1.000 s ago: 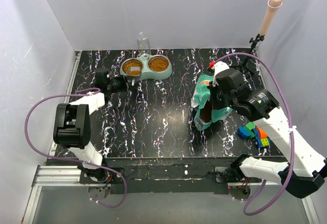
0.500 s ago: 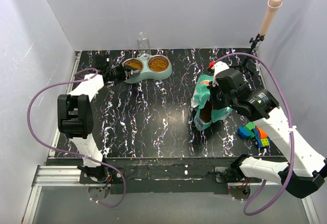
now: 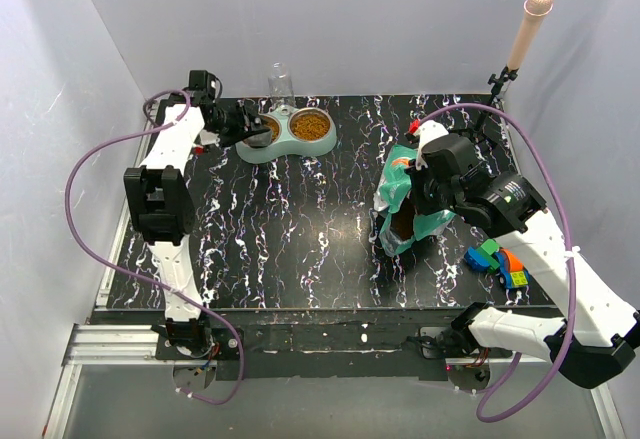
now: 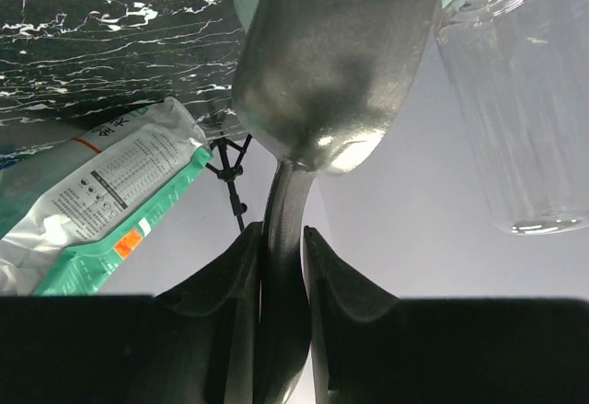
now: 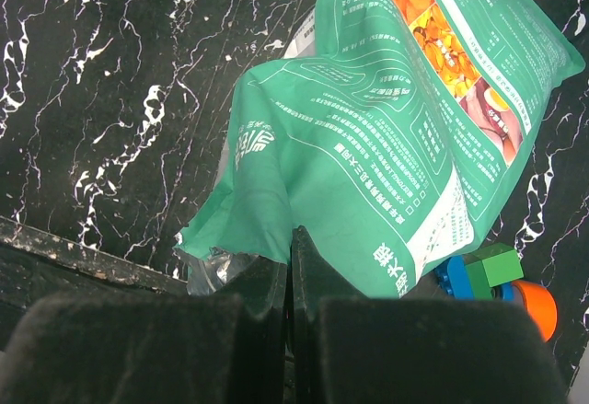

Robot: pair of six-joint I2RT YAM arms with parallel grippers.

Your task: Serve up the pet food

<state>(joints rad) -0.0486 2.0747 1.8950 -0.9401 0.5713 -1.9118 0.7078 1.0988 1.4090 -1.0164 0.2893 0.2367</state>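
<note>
Both pans have brown pet food [image 3: 311,125] in them. My left gripper will next move back and down and let go of the scoop on the bare tabletop before the bowl.
The mint-green double bowl [image 3: 290,145] stands at the back of the table, with brown pet food [image 3: 311,125] heaped in its pans. My left gripper [image 3: 243,124] hangs by the left pan, shut on the handle of the grey scoop [image 3: 263,131]. The left wrist view has the fingers [image 4: 241,266] clamped on that handle, and the scoop [image 4: 331,63] shows its rounded underside. At the right, my right gripper [image 3: 417,191] is shut on the edge of the teal-and-white bag [image 3: 407,221], which stands open-topped. The right wrist view shows the bag [image 5: 386,146] pinched at its lower fold by my right gripper [image 5: 291,238].
A clear empty bottle [image 3: 281,83] stands just behind the bowl, close to the scoop [image 4: 525,100]. Coloured toy blocks [image 3: 498,262] lie right of the bag. A thin stand with a pink tip [image 3: 525,29] rises at the back right. White walls close in three sides.
My left arm has swung from the near left toward the back left corner. The gripper moved back alongside the left pan, keeping the scoop over it. The right arm and bag stayed still.
</note>
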